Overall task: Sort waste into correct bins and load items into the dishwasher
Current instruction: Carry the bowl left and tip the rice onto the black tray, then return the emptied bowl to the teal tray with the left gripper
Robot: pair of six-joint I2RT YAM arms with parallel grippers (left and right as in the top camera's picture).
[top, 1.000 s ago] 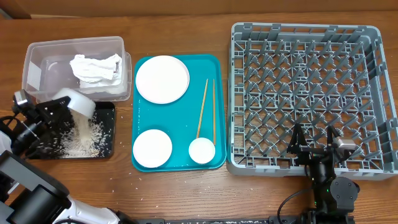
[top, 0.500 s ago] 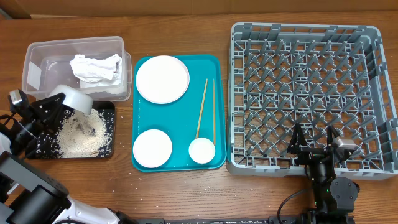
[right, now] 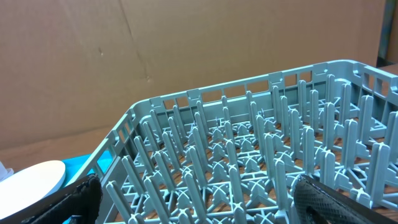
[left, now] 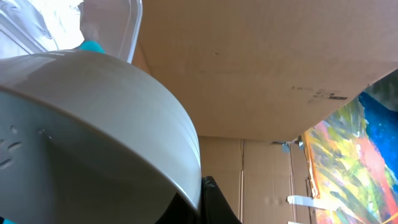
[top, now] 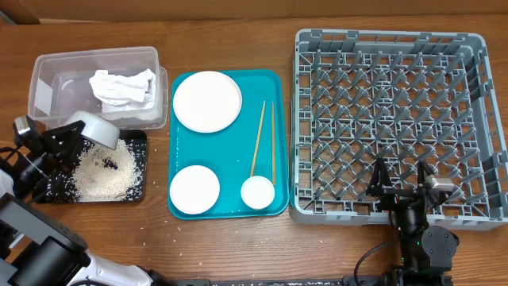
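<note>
The teal tray's bare patch between the plates lies right of my left gripper in the overhead view, so I will swing over, level the bowl (top: 97,129), lower and release.
My left gripper (top: 75,135) is shut on the rim of a white bowl (top: 97,129), tipped on its side over the black tray (top: 140,167). White rice grains (top: 103,176) with a few dark bits lie in the tray. The bowl fills the left wrist view (left: 93,124). The clear tub (top: 48,79) behind holds a crumpled white napkin (top: 121,86). The teal tray (top: 270,135) holds a large white plate (top: 207,101), a smaller plate (top: 194,189), a small cup (top: 258,191) and two chopsticks (top: 264,139). My right gripper (top: 401,179) is open, over the front edge of the grey rack (top: 397,119).
Stray rice grains lie on the wooden table (top: 151,234) in front of the black tray. Cardboard walls stand behind the table in both wrist views. The rack's upright pegs (right: 249,155) fill the right wrist view.
The rice has poured out of the bowl into the black tray. The left gripper has turned the bowl back a little, and it has stopped pouring. The right arm has not moved.
</note>
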